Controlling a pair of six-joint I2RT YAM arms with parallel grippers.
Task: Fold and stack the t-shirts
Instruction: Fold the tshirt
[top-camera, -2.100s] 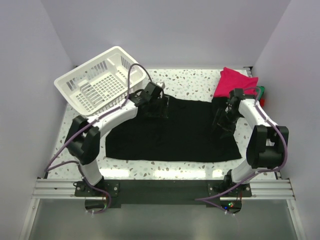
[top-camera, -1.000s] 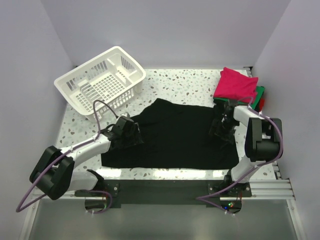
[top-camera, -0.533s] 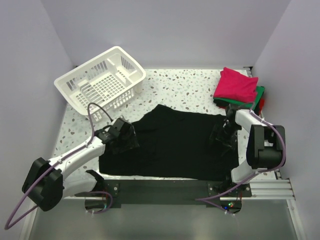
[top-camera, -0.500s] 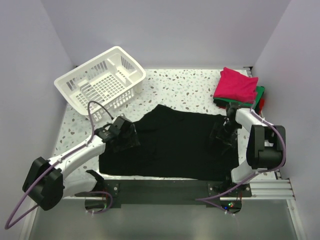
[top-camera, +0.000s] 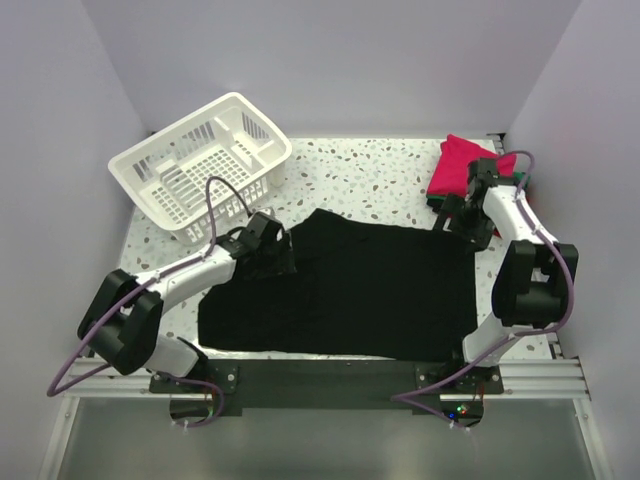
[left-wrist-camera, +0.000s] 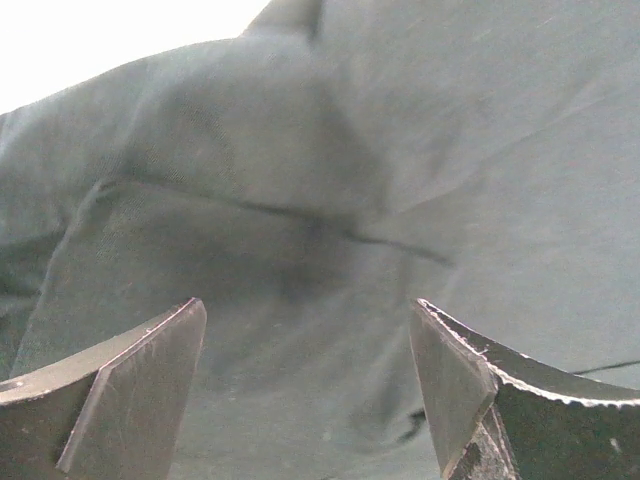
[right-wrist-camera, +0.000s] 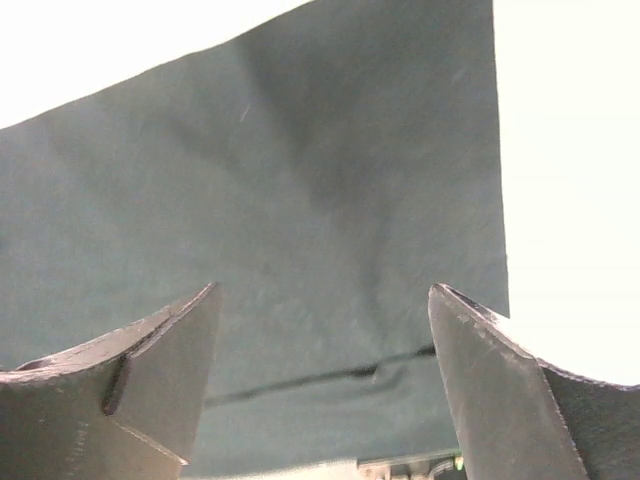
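Note:
My right gripper will move down and sideways onto the far corner of the t-shirt by the stack. The corner is below my right gripper and to its right in the top view.
A large black t-shirt (top-camera: 350, 285) lies spread on the speckled table. My left gripper (top-camera: 272, 250) hovers open over its upper left part; in the left wrist view the black cloth (left-wrist-camera: 300, 230) fills the space between the open fingers. My right gripper (top-camera: 468, 222) is open over the shirt's upper right corner; the right wrist view shows the cloth (right-wrist-camera: 300, 220) and its edge against the bright table. A stack of folded shirts, magenta-pink (top-camera: 458, 165) on top with green (top-camera: 521, 182) beneath, sits at the back right.
A white slatted basket (top-camera: 205, 165) stands tilted at the back left. The walls close in on both sides. Speckled tabletop (top-camera: 370, 170) shows behind the shirt, and the aluminium rail (top-camera: 320, 375) runs along the near edge.
Both grippers have let go of the black shirt's folded-over edge and moved back toward the far side. The shirt now lies flatter, folded in half.

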